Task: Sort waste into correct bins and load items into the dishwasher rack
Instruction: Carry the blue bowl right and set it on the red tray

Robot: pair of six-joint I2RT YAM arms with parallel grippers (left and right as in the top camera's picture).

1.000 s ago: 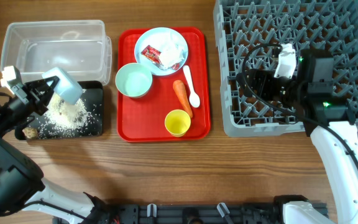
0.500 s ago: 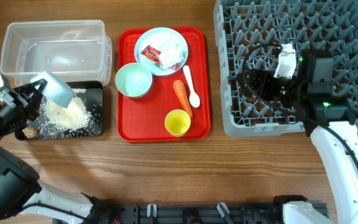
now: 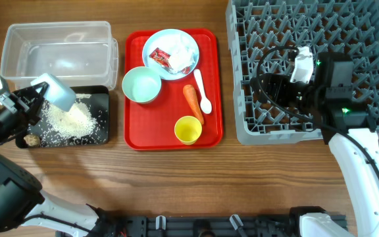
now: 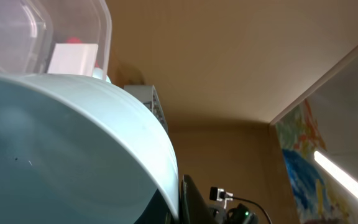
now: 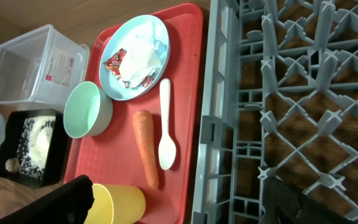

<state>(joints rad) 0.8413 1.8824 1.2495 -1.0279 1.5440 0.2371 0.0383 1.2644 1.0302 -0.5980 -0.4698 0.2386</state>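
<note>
My left gripper turns the pale blue bowl upright next. It then crosses to the red tray and lowers beside the yellow cup, since the red tray's near corner (image 3: 150, 126) is bare.
My left gripper (image 3: 33, 94) is shut on a pale blue bowl (image 3: 58, 91), tilted over the black tray (image 3: 101, 92), which holds white rice (image 3: 66, 120) and a brown lump (image 3: 31, 140). The bowl fills the left wrist view (image 4: 73, 155). My right gripper (image 5: 185, 208) is open and empty above the grey rack's (image 3: 308, 26) left edge. The red tray (image 3: 210, 79) carries a plate (image 3: 188, 46) with a red wrapper (image 3: 158, 58) and tissue (image 3: 179, 59), a mint bowl (image 3: 141, 85), a carrot (image 3: 192, 102), a spoon (image 3: 202, 92) and a yellow cup (image 3: 188, 130).
The clear tub (image 3: 58, 49) stands behind the black tray and looks empty. The rack's upright pegs sit right under my right arm. Bare wooden table runs along the front edge.
My left gripper has moved left with the tilted bowl over the black tray. The right arm has not moved.
</note>
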